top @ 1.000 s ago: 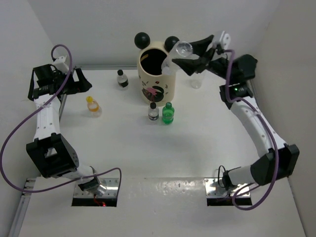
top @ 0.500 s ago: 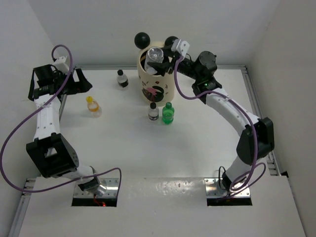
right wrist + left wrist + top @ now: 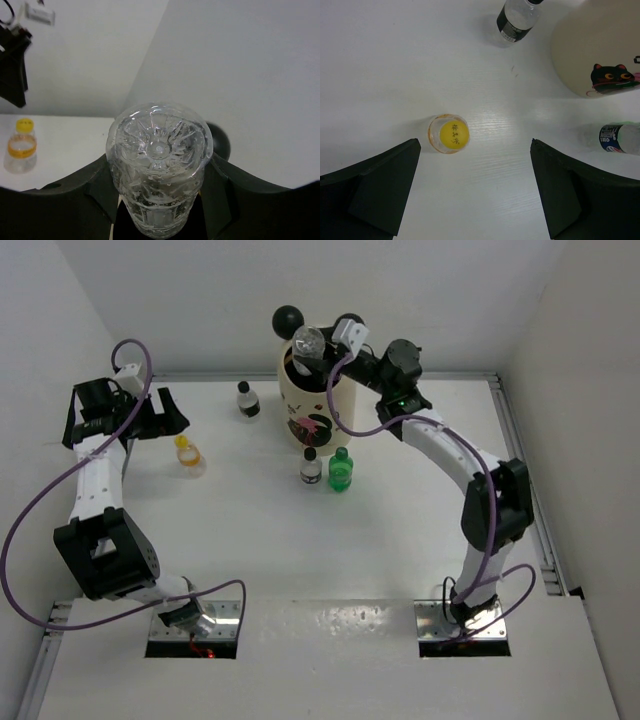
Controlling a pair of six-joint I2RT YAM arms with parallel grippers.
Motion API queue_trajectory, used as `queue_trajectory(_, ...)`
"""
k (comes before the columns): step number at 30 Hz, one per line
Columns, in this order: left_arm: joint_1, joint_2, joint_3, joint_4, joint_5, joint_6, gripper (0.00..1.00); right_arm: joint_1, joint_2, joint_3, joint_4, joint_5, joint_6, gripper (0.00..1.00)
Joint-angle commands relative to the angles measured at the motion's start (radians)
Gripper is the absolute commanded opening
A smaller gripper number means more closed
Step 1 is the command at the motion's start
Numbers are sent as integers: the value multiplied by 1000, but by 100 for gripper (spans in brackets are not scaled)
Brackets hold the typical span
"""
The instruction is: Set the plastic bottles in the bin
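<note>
The bottle stands upright below, apart from others, so I should move my left gripper down and close its fingers around the clear part just beneath the yellow cap (image 3: 187,450) (image 3: 436,134).
My right gripper (image 3: 318,357) is shut on the taller clear bottle (image 3: 309,342), holding it neck-first, base up, over the mouth of the cream bin (image 3: 318,416); its ribbed base fills the middle of the right wrist view (image 3: 159,150). The yellow-capped bottle (image 3: 188,454) stands at the left and shows between my open left fingers (image 3: 449,134). My left gripper (image 3: 150,412) is open and empty above it. A clear bottle with a black cap (image 3: 247,401) stands left of the bin. Another black-capped bottle (image 3: 311,467) and the green bottle (image 3: 341,470) stand in front of the bin.
The bin has two black ball ears (image 3: 288,318) on its rim and stands against the back wall. Its cat picture shows in the left wrist view (image 3: 610,77). White walls close in the table at the left, back and right.
My right arm swung left with the taller clear bottle, from right of the bin to over its mouth. My left gripper barely moved, only dipping slightly.
</note>
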Motion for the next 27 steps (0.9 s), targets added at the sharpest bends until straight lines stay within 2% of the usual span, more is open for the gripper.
queue_trajectory(1, 9, -4, 3, 34, 3, 27, 99, -11, 66, 24, 47, 28, -32, 7)
queue_trajectory(2, 9, -4, 3, 34, 3, 27, 99, -14, 70, 24, 53, 29, -32, 9)
queue_trajectory(5, 18, -13, 3, 34, -7, 36, 99, -14, 79, 30, 44, 35, -12, 58)
queue_trajectory(6, 18, -13, 3, 34, -7, 36, 99, -14, 61, 33, 32, 35, 6, 82)
queue_trajectory(8, 18, -13, 3, 34, -7, 36, 99, -14, 42, 33, -4, 40, 20, 98)
queue_trajectory(14, 18, -33, 3, 34, 3, 36, 99, -45, -148, -65, -27, 83, 123, 100)
queue_trajectory(21, 29, -112, -164, 54, -22, 78, 99, -149, -332, -246, -126, 135, 149, 100)
queue_trajectory(23, 39, -134, -234, 113, -34, 49, 99, -180, -369, -276, -169, 149, 157, 100)
queue_trajectory(25, 50, -158, -311, 190, -5, 15, 94, -207, -392, -290, -198, 161, 160, 100)
queue_trajectory(27, 50, -212, -452, 356, 21, -4, 92, -223, -415, -315, -217, 179, 158, 100)
